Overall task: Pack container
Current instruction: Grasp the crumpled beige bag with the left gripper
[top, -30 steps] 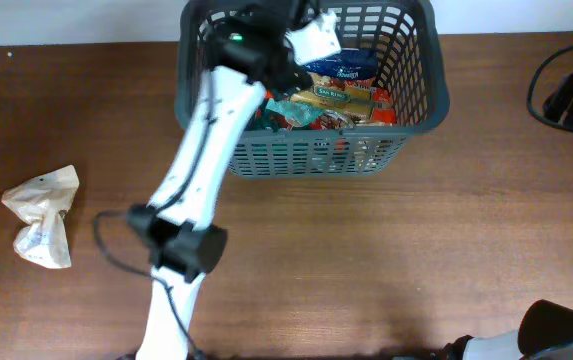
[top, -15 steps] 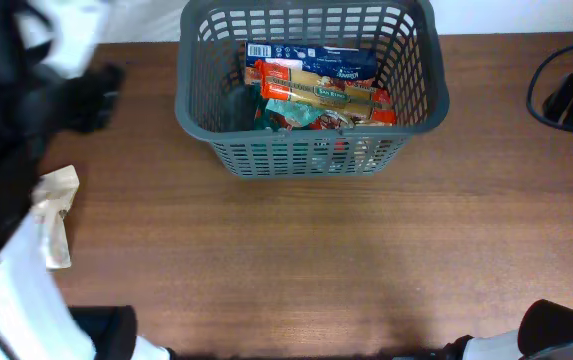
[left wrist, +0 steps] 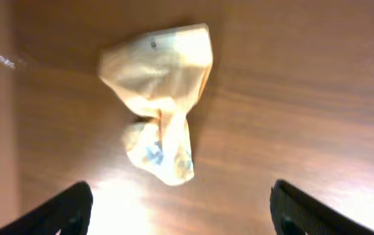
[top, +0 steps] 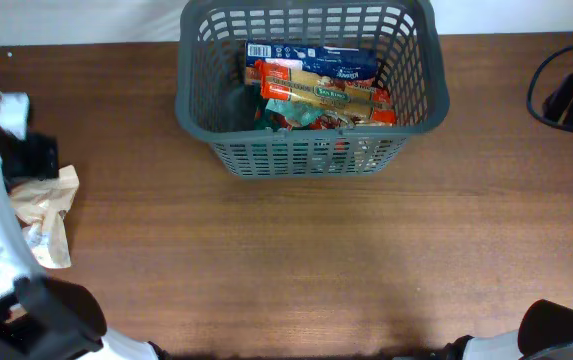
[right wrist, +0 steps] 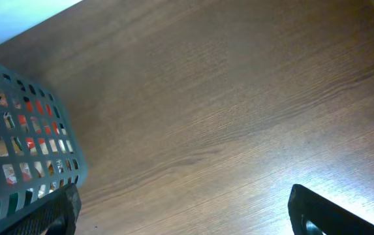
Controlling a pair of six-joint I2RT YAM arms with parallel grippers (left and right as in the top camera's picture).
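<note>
My left gripper lowers onto the pale yellow packet's crumpled middle [top: 48,216] [left wrist: 162,112] next and closes, as this part is narrower than the gap between my open fingers.
The dark grey slotted container [top: 306,155] stands at the back middle of the table and holds a blue packet [top: 316,55] and orange-red packets [top: 321,95]. A crumpled pale yellow packet [top: 44,215] lies at the far left. My left gripper [top: 34,158] hovers over its top end. In the left wrist view the gripper [left wrist: 181,215] is open and empty, with the packet [left wrist: 160,104] ahead of the fingers. My right gripper [right wrist: 187,219] is open and empty over bare wood, with the container's corner [right wrist: 17,150] at its left.
My right gripper and its black cable show at the right edge. The right arm's base [top: 556,335] shows at the bottom right corner. Brown wood stretches between the container and the front edge.
My left arm has swung from over the container to the far left, above the crumpled packet. The packets in the container are uncovered now. The right arm has not moved.
</note>
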